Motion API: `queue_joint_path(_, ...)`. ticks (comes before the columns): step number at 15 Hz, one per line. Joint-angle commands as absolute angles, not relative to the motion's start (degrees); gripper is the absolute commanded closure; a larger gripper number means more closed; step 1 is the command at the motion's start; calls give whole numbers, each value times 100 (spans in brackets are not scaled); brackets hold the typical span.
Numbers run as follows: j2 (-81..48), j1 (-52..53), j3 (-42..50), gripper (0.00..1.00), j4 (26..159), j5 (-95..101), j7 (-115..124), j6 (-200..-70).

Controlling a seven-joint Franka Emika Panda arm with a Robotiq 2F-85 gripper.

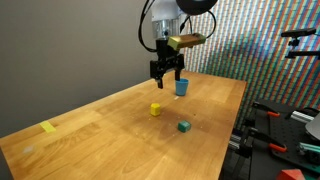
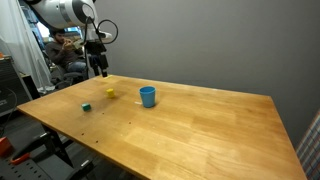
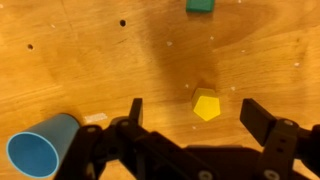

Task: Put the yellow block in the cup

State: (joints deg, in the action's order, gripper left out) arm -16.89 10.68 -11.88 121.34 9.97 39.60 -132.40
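Observation:
The yellow block (image 1: pixel 155 110) (image 3: pixel 206 104) lies well below my gripper's open fingers, so my gripper needs to go down toward the table with them on either side of it.
The yellow block (image 1: pixel 155 110) lies on the wooden table, also in an exterior view (image 2: pixel 111 94) and in the wrist view (image 3: pixel 207 104). The light blue cup (image 1: pixel 182 87) stands upright beyond it, seen as well in an exterior view (image 2: pixel 148 96) and at the lower left of the wrist view (image 3: pixel 42 148). My gripper (image 1: pixel 166 76) hangs open and empty above the table between block and cup; it also shows in an exterior view (image 2: pixel 99 71). In the wrist view the open jaws (image 3: pixel 196 118) frame the block from above.
A dark green cube (image 1: pixel 184 126) lies near the table edge, also in an exterior view (image 2: pixel 86 106) and at the top of the wrist view (image 3: pixel 200 5). A flat yellow piece (image 1: pixel 49 127) lies far along the table. Tripods and gear stand beside the table.

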Motion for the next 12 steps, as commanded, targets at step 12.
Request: queue_joint_path(12, -3423, 1867, -519, 0, 10812, 410, 3957, -13837)
